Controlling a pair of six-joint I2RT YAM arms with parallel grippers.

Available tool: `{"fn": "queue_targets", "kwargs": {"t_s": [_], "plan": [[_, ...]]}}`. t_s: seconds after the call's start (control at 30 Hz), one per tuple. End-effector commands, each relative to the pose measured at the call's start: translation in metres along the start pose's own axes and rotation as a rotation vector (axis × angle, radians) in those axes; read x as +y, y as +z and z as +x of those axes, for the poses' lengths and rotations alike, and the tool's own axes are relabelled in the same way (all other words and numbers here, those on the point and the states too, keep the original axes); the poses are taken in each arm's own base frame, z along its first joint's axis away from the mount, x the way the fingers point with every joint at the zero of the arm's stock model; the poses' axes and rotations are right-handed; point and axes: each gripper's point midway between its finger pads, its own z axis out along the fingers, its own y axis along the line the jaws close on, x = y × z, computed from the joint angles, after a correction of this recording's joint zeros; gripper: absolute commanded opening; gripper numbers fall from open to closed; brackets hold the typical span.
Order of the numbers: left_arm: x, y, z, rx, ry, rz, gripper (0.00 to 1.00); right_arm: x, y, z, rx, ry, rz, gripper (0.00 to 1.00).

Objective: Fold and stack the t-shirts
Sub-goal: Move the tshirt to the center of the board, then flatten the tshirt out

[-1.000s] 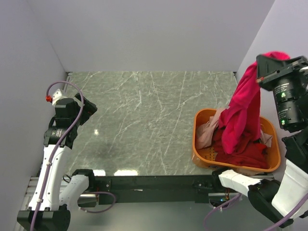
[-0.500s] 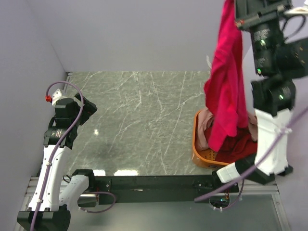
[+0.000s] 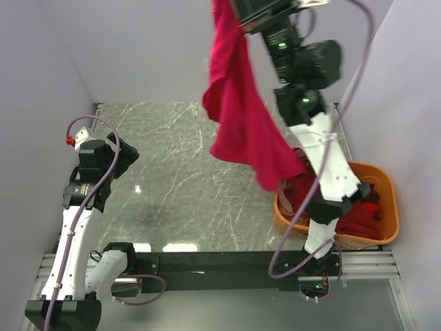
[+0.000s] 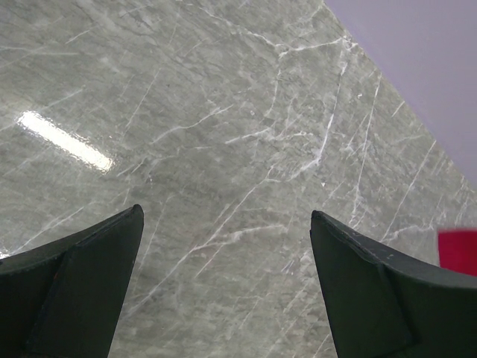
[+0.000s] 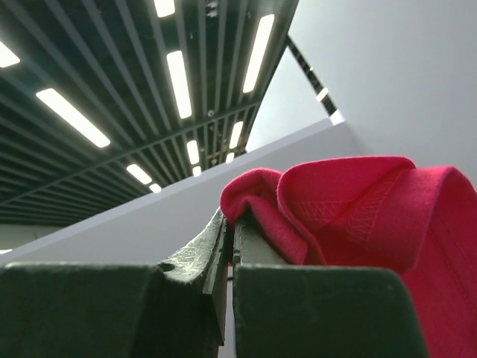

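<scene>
The t-shirt hangs from my right gripper alone, so my open left gripper will next go down toward the crimson-pink t-shirt (image 3: 241,117), onto the end facing it.
My right gripper (image 3: 231,5) is raised high at the top of the view and is shut on the bright crimson-pink t-shirt (image 3: 241,117), which hangs free above the table's right half. In the right wrist view the jaws (image 5: 232,224) pinch a fold of this shirt (image 5: 358,209). Dark red t-shirts (image 3: 358,219) lie in the orange basket (image 3: 390,200). The pale pink shirt is hidden. My left gripper (image 4: 223,246) is open and empty, held above bare table at the left; it also shows in the top view (image 3: 124,153). A corner of the crimson shirt (image 4: 458,250) shows at its right edge.
The grey marble table (image 3: 179,172) lies between grey walls. The orange basket stands at the front right, partly behind my right arm (image 3: 324,158). A black rail (image 3: 213,262) runs along the near edge.
My right arm has swung up and to the left, carrying the crimson-pink shirt out of the basket to hang over the table. The left arm has not moved.
</scene>
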Motion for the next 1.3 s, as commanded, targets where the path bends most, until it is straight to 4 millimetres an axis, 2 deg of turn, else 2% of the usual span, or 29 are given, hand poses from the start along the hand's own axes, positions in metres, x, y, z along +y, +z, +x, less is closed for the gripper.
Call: {"fn": "queue_targets", "kwargs": {"t_s": [0.0, 0.07, 0.13, 0.27, 0.3, 0.37, 0.4, 0.43, 0.47, 0.53, 0.57, 0.67, 0.7, 0.73, 0.77, 0.87, 0.9, 0.97, 1.0, 1.07, 1.17, 1.27], "plan": [[-0.008, -0.002, -0.008, -0.03, 0.004, 0.044, 1.0, 0.026, 0.009, 0.005, -0.101, 0.063, -0.126, 0.0], [-0.007, -0.002, -0.009, -0.039, 0.001, 0.034, 0.99, 0.031, 0.011, 0.026, -0.08, 0.065, -0.148, 0.0], [-0.006, -0.003, -0.01, -0.04, -0.002, 0.028, 0.99, 0.026, 0.013, 0.053, -0.043, 0.068, -0.134, 0.0], [0.001, -0.002, -0.01, -0.031, -0.001, -0.018, 0.99, -0.014, 0.004, 0.11, 0.117, 0.075, -0.024, 0.0], [0.004, -0.001, -0.008, -0.024, -0.002, -0.037, 0.99, -0.031, -0.009, 0.136, 0.2, 0.103, 0.02, 0.0], [0.014, 0.001, -0.001, -0.01, -0.016, -0.077, 0.99, -0.048, -0.028, 0.154, 0.258, 0.123, 0.061, 0.0], [0.016, 0.001, 0.002, -0.006, -0.021, -0.079, 0.99, -0.068, -0.055, 0.176, 0.326, 0.128, 0.126, 0.0], [0.018, 0.002, 0.006, 0.003, -0.035, -0.084, 0.99, -0.079, -0.07, 0.184, 0.353, 0.121, 0.164, 0.0], [0.023, 0.006, 0.013, 0.019, -0.04, -0.095, 0.99, -0.095, -0.102, 0.2, 0.41, 0.106, 0.227, 0.0], [0.025, 0.009, 0.023, 0.046, -0.061, -0.093, 0.99, -0.117, -0.138, 0.212, 0.464, 0.086, 0.323, 0.0], [0.03, 0.014, 0.031, 0.063, -0.067, -0.104, 0.99, -0.134, -0.175, 0.224, 0.528, 0.084, 0.404, 0.0], [0.033, 0.026, 0.053, 0.127, -0.098, -0.098, 0.99, -0.165, -0.233, 0.228, 0.601, 0.044, 0.532, 0.0], [0.029, 0.034, 0.055, 0.13, -0.106, -0.077, 0.99, -0.179, -0.265, 0.229, 0.642, 0.013, 0.584, 0.0], [0.025, 0.038, 0.062, 0.159, -0.12, -0.058, 0.99, -0.187, -0.281, 0.229, 0.661, -0.007, 0.621, 0.0], [0.026, 0.043, 0.069, 0.179, -0.124, -0.053, 0.99, -0.194, -0.309, 0.233, 0.711, -0.017, 0.672, 0.0], [0.018, 0.059, 0.081, 0.231, -0.147, -0.021, 0.99, -0.205, -0.352, 0.227, 0.754, -0.032, 0.736, 0.0], [0.02, 0.067, 0.09, 0.264, -0.151, -0.03, 0.99, -0.207, -0.359, 0.223, 0.754, -0.037, 0.751, 0.0], [0.013, 0.078, 0.093, 0.275, -0.167, 0.001, 0.99, -0.21, -0.377, 0.215, 0.753, -0.048, 0.787, 0.0], [0.014, 0.087, 0.1, 0.298, -0.167, -0.011, 0.99, -0.21, -0.381, 0.213, 0.755, -0.051, 0.791, 0.0], [0.005, 0.097, 0.104, 0.316, -0.173, 0.018, 0.99, -0.21, -0.392, 0.209, 0.762, -0.07, 0.798, 0.0], [0.001, 0.113, 0.115, 0.349, -0.155, 0.004, 0.99, -0.214, -0.401, 0.203, 0.77, -0.096, 0.826, 0.0], [0.0, 0.127, 0.13, 0.393, -0.139, -0.014, 0.9, -0.217, -0.404, 0.196, 0.755, -0.107, 0.842, 0.0]]}}
